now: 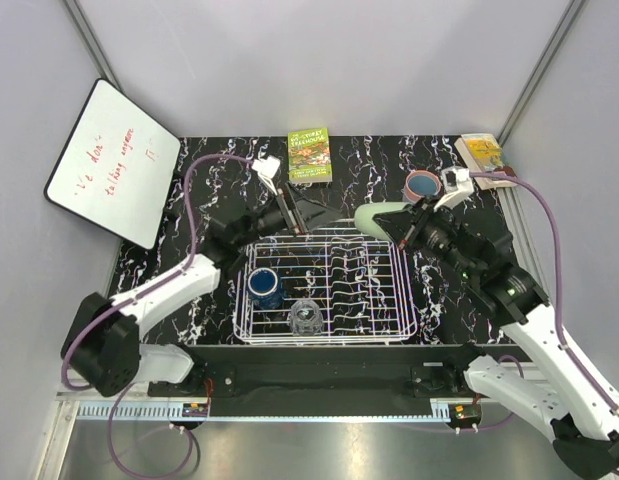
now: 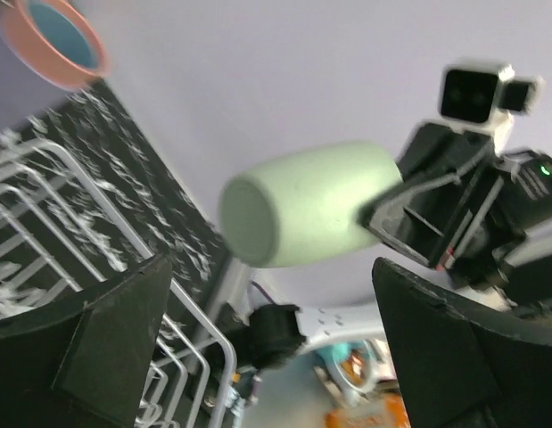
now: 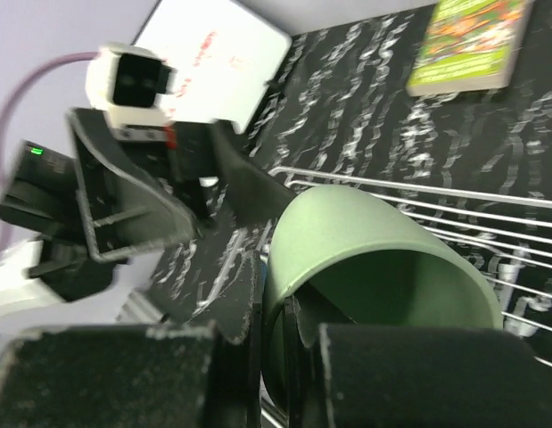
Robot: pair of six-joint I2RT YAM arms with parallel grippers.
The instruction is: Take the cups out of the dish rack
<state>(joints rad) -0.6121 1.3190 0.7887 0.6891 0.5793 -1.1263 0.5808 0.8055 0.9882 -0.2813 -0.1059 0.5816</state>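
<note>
The robot's right gripper will next move outward to the salmon pink cup's opening [image 1: 422, 184]. It will turn the sideways green cup upright, then lower it and let it go inside.
The white wire dish rack [image 1: 389, 300] stands mid-table. A dark blue cup [image 1: 264, 285] and a clear glass [image 1: 305, 318] sit in its left half. My right gripper [image 1: 401, 222] is shut on the rim of the pale green cup [image 1: 377, 218], one finger inside and one outside, and holds it on its side above the rack's far right corner; it also shows in the right wrist view [image 3: 374, 259]. My left gripper [image 1: 307, 218] is open and empty at the rack's far edge, facing the green cup [image 2: 302, 205]. A salmon pink cup [image 1: 422, 185] with a blue inside stands on the table behind.
A whiteboard [image 1: 114, 160] leans at the far left. A green book [image 1: 310, 155] lies at the back centre and another book [image 1: 484, 155] at the back right corner. The two grippers are close together over the rack's far edge.
</note>
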